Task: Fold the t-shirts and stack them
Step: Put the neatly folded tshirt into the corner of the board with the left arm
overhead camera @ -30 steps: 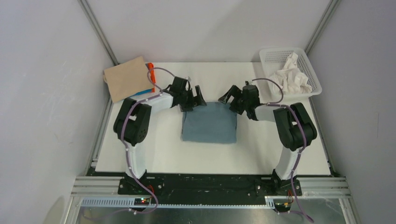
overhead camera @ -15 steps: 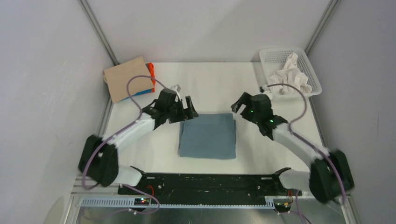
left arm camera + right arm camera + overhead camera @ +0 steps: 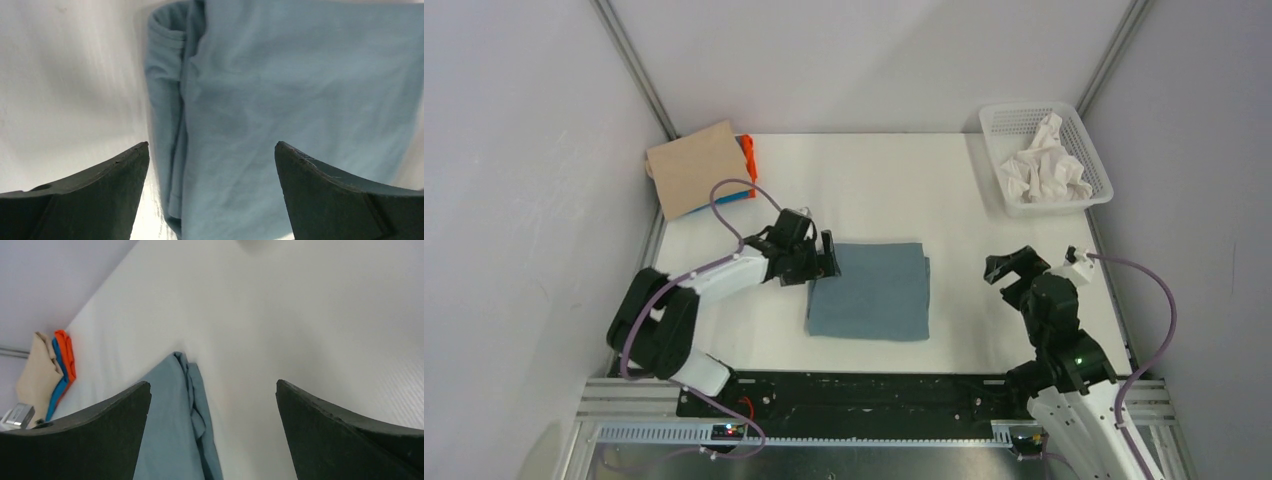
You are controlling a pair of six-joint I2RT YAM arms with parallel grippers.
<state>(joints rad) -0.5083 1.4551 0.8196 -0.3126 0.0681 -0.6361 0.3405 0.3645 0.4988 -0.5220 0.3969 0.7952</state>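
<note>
The robot's left gripper has its open fingers hovering astride the shirt's side edge, so it needs to move down and to the right in the top view onto the shirt's layered side edge (image 3: 813,291) (image 3: 179,165).
A folded slate blue-grey t-shirt (image 3: 869,290) lies flat in the middle of the table; it also shows in the left wrist view (image 3: 280,100) and the right wrist view (image 3: 170,425). My left gripper (image 3: 824,258) is open and empty at the shirt's far left corner, just above the cloth. My right gripper (image 3: 1014,268) is open and empty, raised to the right of the shirt and apart from it. A stack of folded shirts, tan (image 3: 696,168) on top with orange (image 3: 747,152) and bright blue edges beneath, sits at the far left corner.
A white mesh basket (image 3: 1096,150) at the far right corner holds crumpled white cloth (image 3: 1044,170). Grey walls and metal rails close in the table on three sides.
Both arms pulled back towards the near edge. The left gripper moved to the shirt's far left corner. The right gripper swung away to the right and near side, off the shirt.
</note>
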